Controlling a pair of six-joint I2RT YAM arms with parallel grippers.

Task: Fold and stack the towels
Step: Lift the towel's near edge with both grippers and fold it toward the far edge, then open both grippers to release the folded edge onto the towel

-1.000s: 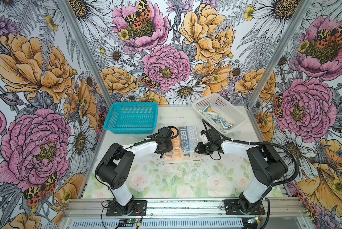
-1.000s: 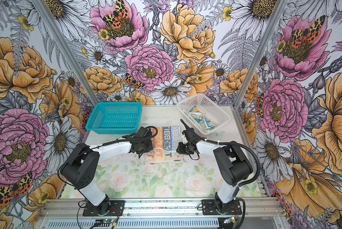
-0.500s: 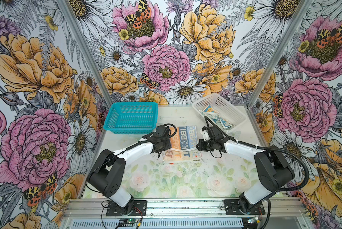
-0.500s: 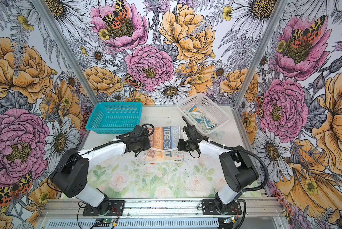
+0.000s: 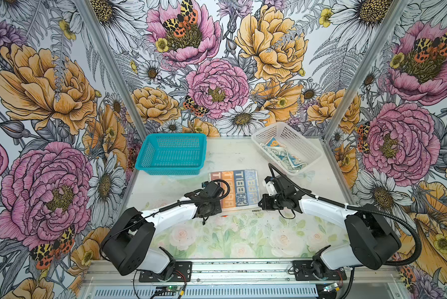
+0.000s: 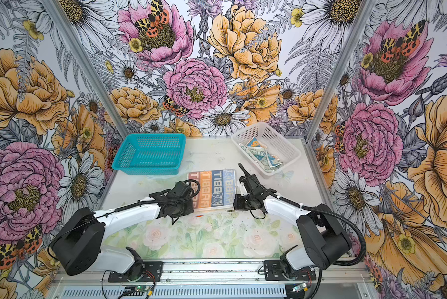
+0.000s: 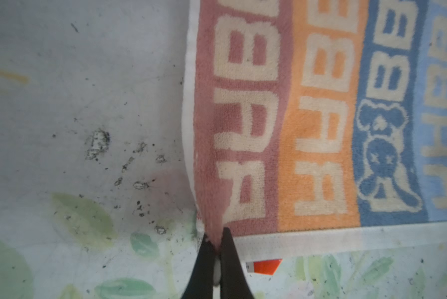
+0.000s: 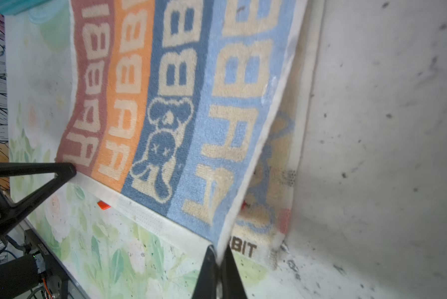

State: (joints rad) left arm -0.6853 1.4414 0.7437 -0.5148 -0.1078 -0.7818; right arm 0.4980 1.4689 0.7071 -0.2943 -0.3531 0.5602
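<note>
I should ease my left gripper slightly back and down at the pink stripe's near end [image 7: 211,226] next and let go of the towel's corner, because it bunches up between my fingers.
The lettered towel [image 5: 236,187] [image 6: 213,187] lies flat mid-table, in pink, orange and blue stripes. My left gripper [image 7: 215,236] [image 5: 218,209] is shut on its near left corner, which bunches up between the black fingers. My right gripper [image 8: 218,252] [image 5: 261,205] is shut on the near right corner and holds that edge slightly raised. A lower layer with a "RABBIT" hem [image 8: 243,249] shows beneath. In both top views two more towels, a teal bunny one [image 5: 282,156] and an orange one [image 5: 272,142], lie crumpled in the white basket [image 5: 309,155].
An empty teal basket [image 5: 173,154] [image 6: 149,152] stands at the back left, close to the towel's far edge. A small orange tag [image 7: 265,266] pokes out by the towel's near hem. The floral mat [image 5: 230,238] covers the table's front part.
The right gripper has shut on the towel's near right corner. Both arms have folded back towards the table's front edge. The left gripper stays shut on its corner.
</note>
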